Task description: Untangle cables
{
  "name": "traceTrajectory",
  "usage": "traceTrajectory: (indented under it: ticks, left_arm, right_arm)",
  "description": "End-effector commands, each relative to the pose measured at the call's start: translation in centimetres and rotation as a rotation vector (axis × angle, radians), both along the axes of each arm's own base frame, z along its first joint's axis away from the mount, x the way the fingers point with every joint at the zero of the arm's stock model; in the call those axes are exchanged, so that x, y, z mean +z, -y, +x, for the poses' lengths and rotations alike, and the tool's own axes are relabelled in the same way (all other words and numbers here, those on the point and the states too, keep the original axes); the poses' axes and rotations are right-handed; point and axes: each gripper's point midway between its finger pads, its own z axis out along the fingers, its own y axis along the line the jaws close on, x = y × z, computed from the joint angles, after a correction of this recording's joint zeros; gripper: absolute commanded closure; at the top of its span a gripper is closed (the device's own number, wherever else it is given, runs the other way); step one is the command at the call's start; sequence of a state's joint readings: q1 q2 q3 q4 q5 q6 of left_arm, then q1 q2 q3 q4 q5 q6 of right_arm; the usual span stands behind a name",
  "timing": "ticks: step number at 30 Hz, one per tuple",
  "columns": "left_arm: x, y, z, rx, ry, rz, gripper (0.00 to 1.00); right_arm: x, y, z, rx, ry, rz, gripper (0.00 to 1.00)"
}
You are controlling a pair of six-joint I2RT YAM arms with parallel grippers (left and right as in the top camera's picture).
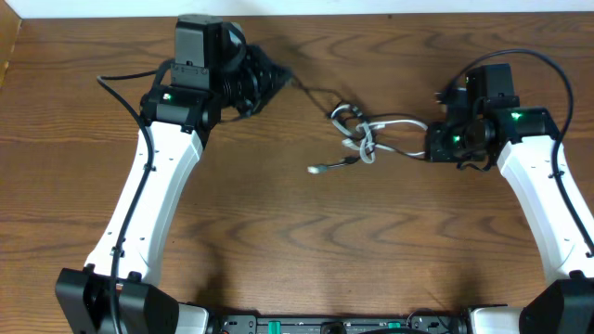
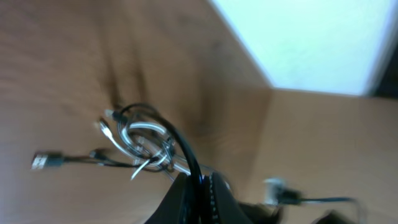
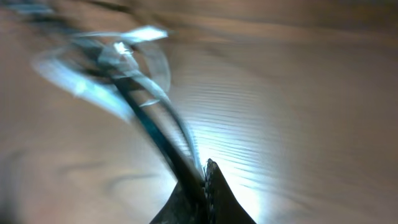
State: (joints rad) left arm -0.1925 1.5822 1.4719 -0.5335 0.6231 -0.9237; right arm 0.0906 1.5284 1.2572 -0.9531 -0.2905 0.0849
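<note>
My left gripper is holding the black cable, which runs from my fingers into the knot, so it should lower toward the knot (image 2: pixel 143 140) and bring the cable down onto the tabletop beside it.
A knot of black and white cables (image 1: pixel 357 130) hangs above the wooden table between my arms. My left gripper (image 1: pixel 278 76) is shut on a black cable (image 2: pixel 180 146) that runs from its jaws (image 2: pixel 200 182) to the knot (image 2: pixel 143 140). My right gripper (image 1: pixel 429 141) is shut on cable strands (image 3: pixel 158 134) that lead from its jaws (image 3: pixel 204 180) to the blurred tangle (image 3: pixel 112 56). A loose plug end (image 1: pixel 317 169) lies in front of the knot; it also shows in the left wrist view (image 2: pixel 45 160).
The wooden table (image 1: pixel 297 250) spreads out in front of the knot. Its far edge (image 1: pixel 371 17) runs behind both grippers. A black arm cable (image 1: pixel 116 88) loops left of the left arm.
</note>
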Motion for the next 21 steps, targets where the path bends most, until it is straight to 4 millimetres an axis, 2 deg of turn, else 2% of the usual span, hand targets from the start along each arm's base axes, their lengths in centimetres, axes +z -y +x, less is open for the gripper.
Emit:
traceTrajectory:
  ticks: [1, 6, 11, 14, 16, 21]
  left_arm:
    - [-1.9, -0.5, -1.6, -0.149, 0.073, 0.197, 0.92]
    - [-6.5, -1.0, -4.6, -0.234, -0.041, 0.428, 0.92]
    - [-9.3, -0.1, -5.9, -0.327, -0.076, 0.531, 0.83]
    - [-11.2, 0.5, -6.5, -0.353, -0.107, 0.583, 0.71]
    - [-12.0, 1.0, -6.6, -0.369, -0.120, 0.603, 0.65]
    - [-13.8, 1.9, -6.6, -0.374, -0.161, 0.601, 0.41]
  right_arm:
    - [2.2, -4.4, -1.0, 0.244, 0.069, 0.210, 0.99]
    - [2.5, -4.6, -0.6, 0.229, 0.078, 0.233, 0.99]
    - [0.8, -0.6, 0.7, -0.111, -0.003, 0.080, 0.99]
    - [0.2, 0.9, 0.8, -0.239, -0.023, 0.015, 0.99]
    - [0.0, 0.4, 0.6, -0.224, -0.028, 0.012, 0.99]
    - [-0.9, -1.0, -0.4, -0.161, -0.049, 0.001, 0.99]
